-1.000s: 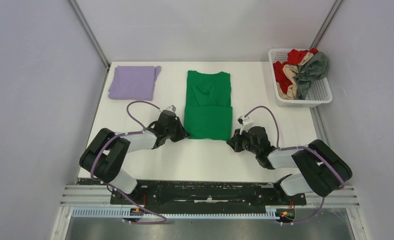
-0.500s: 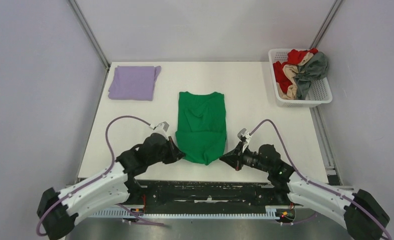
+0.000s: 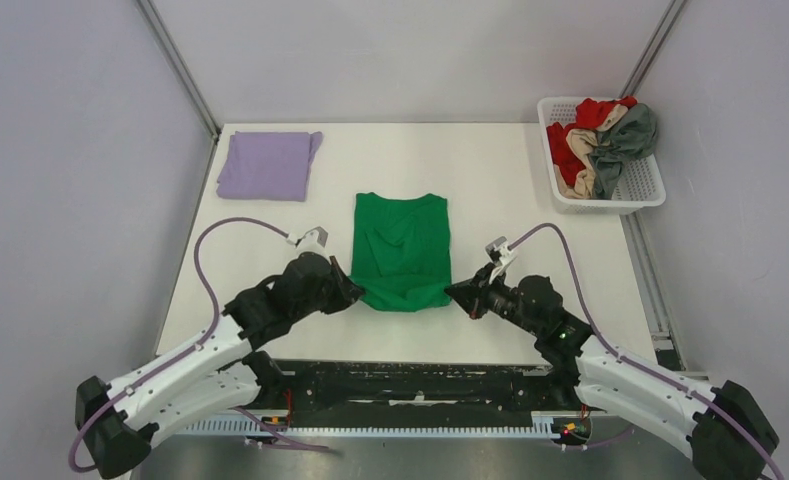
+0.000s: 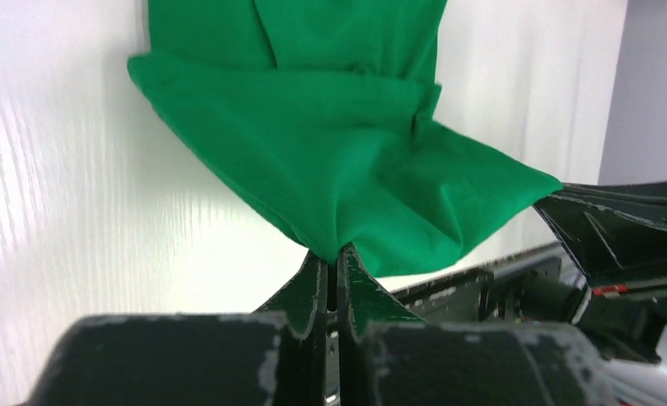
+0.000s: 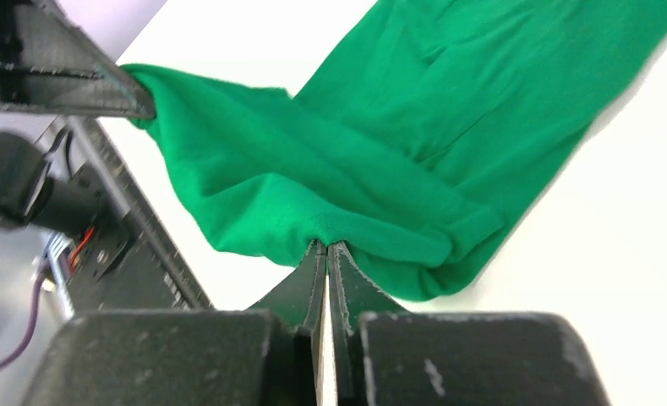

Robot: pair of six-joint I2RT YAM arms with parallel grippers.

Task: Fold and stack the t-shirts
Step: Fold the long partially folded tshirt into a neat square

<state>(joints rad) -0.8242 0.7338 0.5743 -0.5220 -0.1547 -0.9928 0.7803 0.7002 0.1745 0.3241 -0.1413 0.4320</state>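
The green t-shirt's held corner needs to go outward and down onto its far corner by the lavender t-shirt, where my left gripper should release it, because that end of the green t-shirt is uncovered.
The bright green t-shirt [image 3: 401, 248] lies in the middle of the table, its near end lifted. My left gripper [image 3: 355, 291] is shut on its near left corner; in the left wrist view [image 4: 333, 251] the fabric [image 4: 338, 161] runs into the closed jaws. My right gripper [image 3: 452, 293] is shut on the near right corner; in the right wrist view [image 5: 325, 246] the cloth [image 5: 372, 178] bunches at the jaw tips. A folded lavender t-shirt [image 3: 267, 164] lies at the far left. Red, beige and dark grey t-shirts [image 3: 600, 140] are heaped in the basket.
The white lattice basket [image 3: 642, 190] stands at the far right corner of the table. Metal frame posts rise at the back corners. The black rail of the arm bases [image 3: 410, 385] runs along the near edge.
Both grippers pulled the green t-shirt toward the near edge, then moved slightly back away from it. The near end stays pinched at both corners, now sagging between them.
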